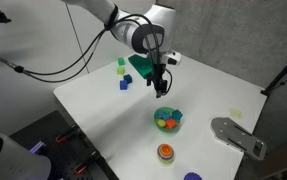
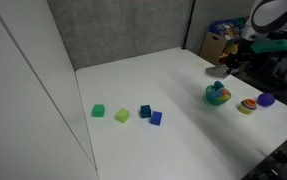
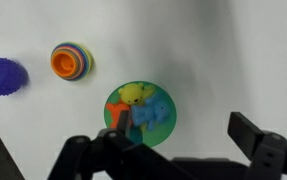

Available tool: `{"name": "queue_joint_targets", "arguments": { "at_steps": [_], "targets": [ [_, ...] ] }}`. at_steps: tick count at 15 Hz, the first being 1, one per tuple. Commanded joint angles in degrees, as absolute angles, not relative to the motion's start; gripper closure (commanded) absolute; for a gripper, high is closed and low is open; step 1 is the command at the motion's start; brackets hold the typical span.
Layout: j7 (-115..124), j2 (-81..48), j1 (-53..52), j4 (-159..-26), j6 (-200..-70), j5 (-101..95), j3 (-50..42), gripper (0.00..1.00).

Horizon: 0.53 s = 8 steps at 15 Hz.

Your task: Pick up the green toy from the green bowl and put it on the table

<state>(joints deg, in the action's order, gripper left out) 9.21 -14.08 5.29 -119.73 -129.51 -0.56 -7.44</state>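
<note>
My gripper will next move toward the left in the wrist view and lower its open fingers around the dark teal toy (image 1: 177, 115), since the toy is down that way.
The green bowl (image 3: 119, 100) sits on the white table (image 3: 233, 60) and holds yellow, orange and blue toys. A small dark teal piece, seemingly the green toy (image 3: 133, 134), shows at the bowl's near edge, partly hidden by a finger. My gripper (image 3: 183, 130) is open and empty above the bowl, with one finger over its rim and the other over bare table. The bowl (image 1: 168, 120) (image 2: 217, 95) and the gripper (image 1: 160, 82) (image 2: 226, 68) above it show in both exterior views.
An orange-topped toy with stacked rings (image 3: 71, 60) and a purple ball (image 3: 3, 75) lie beside the bowl. Green (image 2: 98, 110), pale green (image 2: 122, 115), dark teal (image 2: 145, 111) and blue (image 2: 155, 118) blocks sit farther off. A grey bracket (image 1: 238, 135) lies near the table edge.
</note>
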Motion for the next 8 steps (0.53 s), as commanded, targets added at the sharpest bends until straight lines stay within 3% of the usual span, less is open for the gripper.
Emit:
{"name": "queue_joint_targets", "arguments": {
  "at_steps": [1, 8],
  "targets": [
    [11.95, -20.84, 5.11, -113.64, -132.29, -4.60, -8.90, 0.00],
    [14.54, -33.34, 4.58, -105.09, -137.79, -9.22, -11.99, 0.00]
  ]
}}
